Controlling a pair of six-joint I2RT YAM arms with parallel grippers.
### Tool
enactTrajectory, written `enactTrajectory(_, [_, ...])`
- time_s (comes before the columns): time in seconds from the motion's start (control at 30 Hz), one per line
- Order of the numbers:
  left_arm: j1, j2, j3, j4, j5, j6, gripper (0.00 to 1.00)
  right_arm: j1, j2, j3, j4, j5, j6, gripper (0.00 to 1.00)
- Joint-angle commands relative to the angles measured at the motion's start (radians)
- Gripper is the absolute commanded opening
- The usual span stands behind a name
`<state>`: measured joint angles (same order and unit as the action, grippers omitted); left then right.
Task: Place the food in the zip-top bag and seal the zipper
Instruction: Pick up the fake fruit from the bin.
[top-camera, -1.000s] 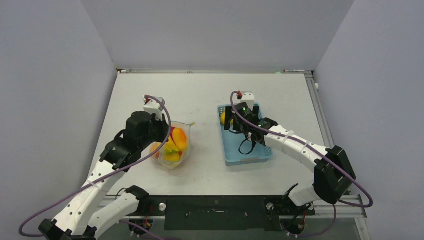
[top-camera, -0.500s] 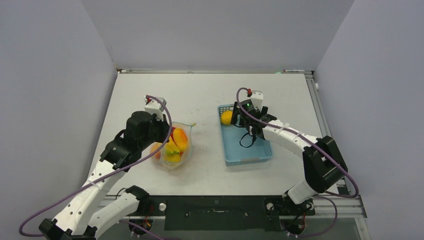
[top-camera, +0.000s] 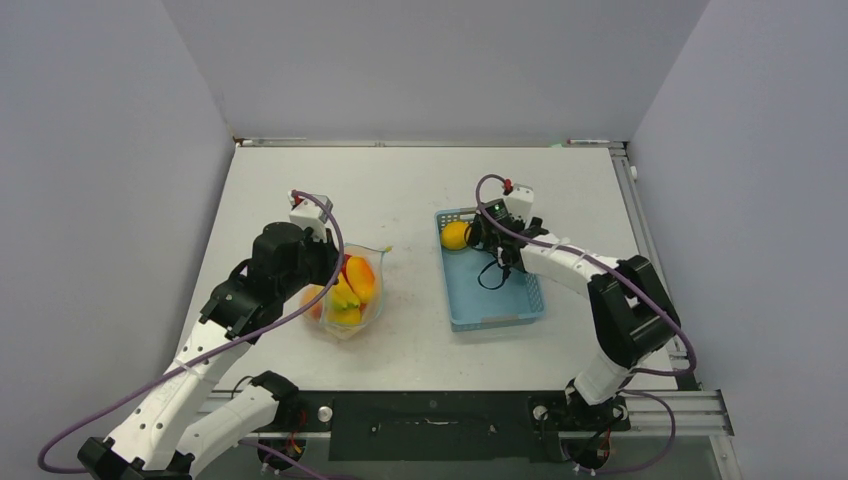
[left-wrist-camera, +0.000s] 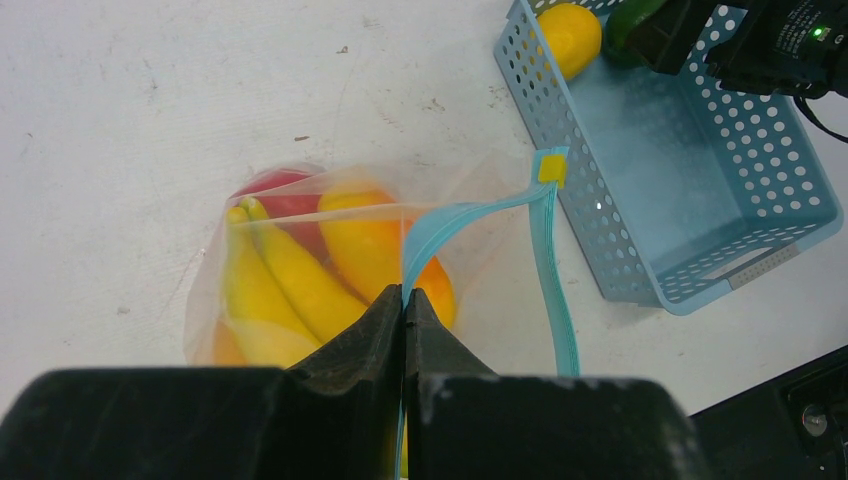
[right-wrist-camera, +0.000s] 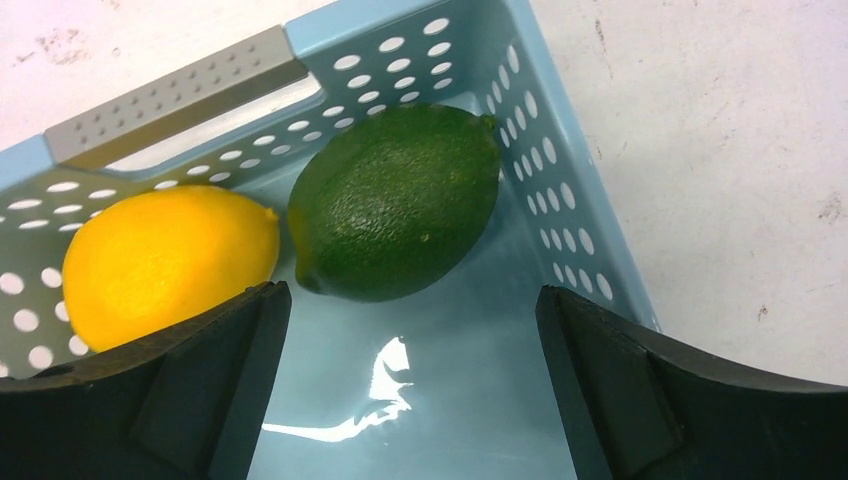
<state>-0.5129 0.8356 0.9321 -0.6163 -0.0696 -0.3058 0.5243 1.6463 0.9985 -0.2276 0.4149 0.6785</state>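
Observation:
My right gripper should ease outward and down until its open fingers are on both sides of the green lime (right-wrist-camera: 400, 200), because the lime is outward of the gripper and slightly below it.
The clear zip-top bag (top-camera: 350, 300) lies left of centre, holding yellow bananas (left-wrist-camera: 280, 280), an orange fruit (left-wrist-camera: 360, 235) and a red apple (left-wrist-camera: 275, 190). My left gripper (left-wrist-camera: 405, 300) is shut on the teal zipper (left-wrist-camera: 470, 215) and holds the bag's mouth up; it also shows in the top view (top-camera: 335, 262). My right gripper (right-wrist-camera: 410, 380) is open, low over the basket's far end. A green lime (right-wrist-camera: 400, 200) lies just ahead of its jaws, with a yellow lemon (right-wrist-camera: 165, 260) to the left. The top view shows the lemon (top-camera: 455, 235); the lime is hidden there.
The light-blue lattice basket (top-camera: 500, 310) stands right of centre, with its grey handle (right-wrist-camera: 175, 95) at the far end. A yellow slider tab (left-wrist-camera: 550, 167) sits at the zipper's end near the basket. Grey walls close the table at the back and on both sides.
My right gripper has moved right along the basket's far end and turned, uncovering the lemon. The left arm and bag have not moved.

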Motion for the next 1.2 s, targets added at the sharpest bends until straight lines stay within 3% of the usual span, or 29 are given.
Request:
enactTrajectory(0.0, [0.007,-0.01,0.025,0.033,0.015,0.008,0.0,-0.023,0.023,0.044,0.064,0.033,0.038,1.0])
enactTrajectory(0.6, [0.007,-0.013,0.024,0.033,0.013,0.01,0.0,-0.059,0.115,0.098,0.115,0.011,0.071,1.0])
enactTrajectory(0.93, [0.008,-0.009,0.027,0.033,0.017,0.011,0.0,-0.07,0.143,0.104,0.123,0.029,0.08,0.95])
enactTrajectory(1.17, [0.008,-0.01,0.027,0.033,0.02,0.013,0.0,-0.072,0.139,0.096,0.129,0.035,0.083,0.79])
